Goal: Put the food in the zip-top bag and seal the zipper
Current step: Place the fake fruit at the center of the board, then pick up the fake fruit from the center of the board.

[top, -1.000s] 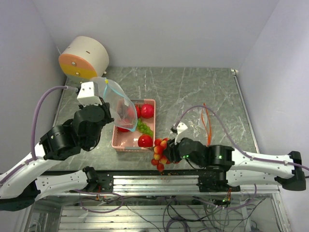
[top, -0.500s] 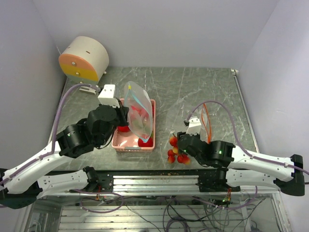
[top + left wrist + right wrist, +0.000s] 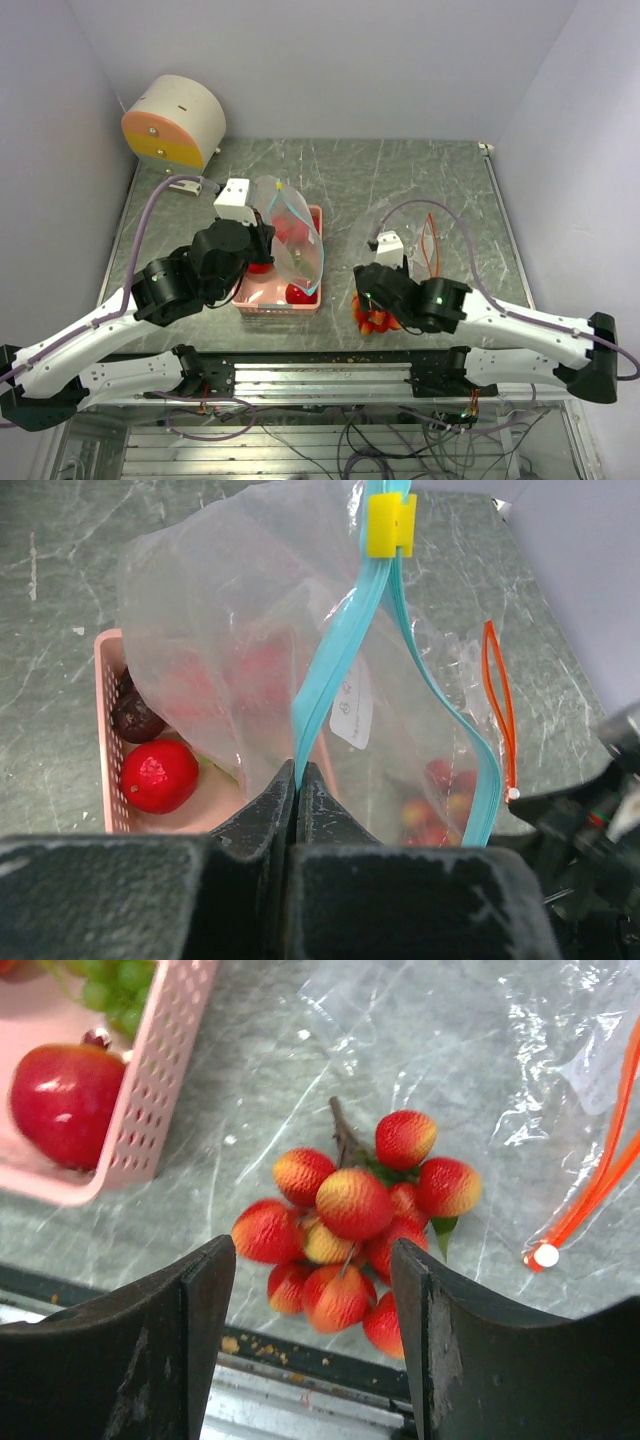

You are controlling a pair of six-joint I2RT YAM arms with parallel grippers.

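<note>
Next, my open right gripper comes down onto the stem end of the red-and-yellow fruit cluster, fingers astride its fruit, since it lies below them on the tabletop.
My left gripper (image 3: 297, 772) is shut on the blue zipper edge of the clear zip-top bag (image 3: 250, 630) and holds it up over the pink tray (image 3: 104, 730). The bag's mouth gapes, with its yellow slider (image 3: 390, 525) at the top. A red apple (image 3: 158, 776) and a dark fruit (image 3: 135, 718) lie in the tray. My right gripper (image 3: 310, 1265) is open, with its fingers either side of the red-orange lychee cluster (image 3: 355, 1215) on the table. Another red apple (image 3: 62, 1100) and green grapes (image 3: 115, 985) lie in the tray. In the top view, the bag (image 3: 295, 245) hangs over the tray and the cluster (image 3: 375, 320) lies near the front edge.
A second clear bag with an orange zipper (image 3: 428, 245) lies on the table right of my right gripper. A beige and orange drum (image 3: 175, 120) stands at the back left. The table's front rail (image 3: 300, 1370) runs just below the cluster.
My left arm has swung the bag to the right, from beside the tray to over it. My right gripper and the lychee cluster have shifted right, away from the tray.
</note>
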